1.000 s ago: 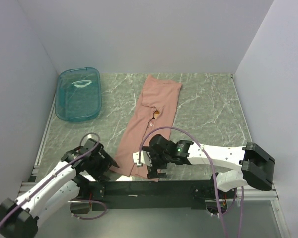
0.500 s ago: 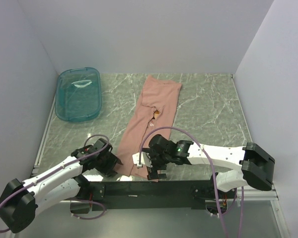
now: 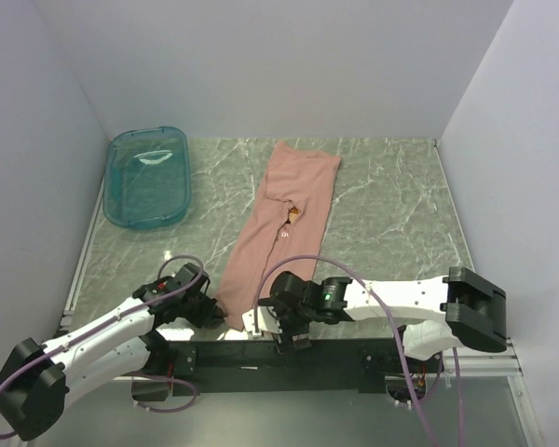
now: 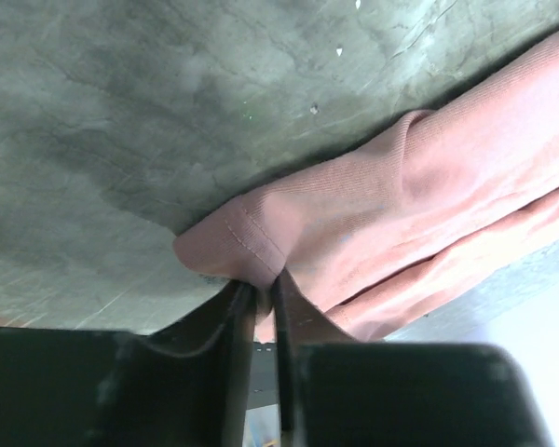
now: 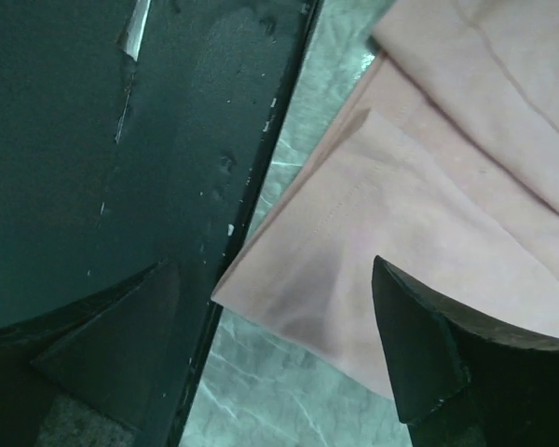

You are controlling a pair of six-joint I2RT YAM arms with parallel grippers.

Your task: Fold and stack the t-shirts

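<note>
I should next use my left gripper to carry the t-shirt's hem up, then outward over the folded t-shirt's edge (image 3: 266, 199) beside the brown-orange print and release it, as the t-shirt is still long.
The dusty-pink t-shirt (image 3: 289, 209) lies folded into a long strip, running from the back middle of the table toward the near edge. A small brown-orange print shows at a fold near its middle. My left gripper (image 3: 220, 313) is at the strip's near left corner. In the left wrist view its jaws (image 4: 264, 284) are shut on the stitched hem of the t-shirt (image 4: 401, 205). My right gripper (image 3: 285, 331) hovers over the near right corner. In the right wrist view it (image 5: 272, 270) stands open, its two fingers straddling the hemmed corner of the t-shirt (image 5: 429, 186).
A teal see-through tub (image 3: 147, 177) sits at the back left of the marble table (image 3: 391, 214). The black base rail (image 3: 289, 354) runs along the near edge, right beside the shirt's corner (image 5: 121, 140). White walls enclose three sides.
The left gripper has slid right to the shirt's near left corner and shut on the hem. The right gripper moved nearer and left over the near right corner, its jaws narrowing slightly.
</note>
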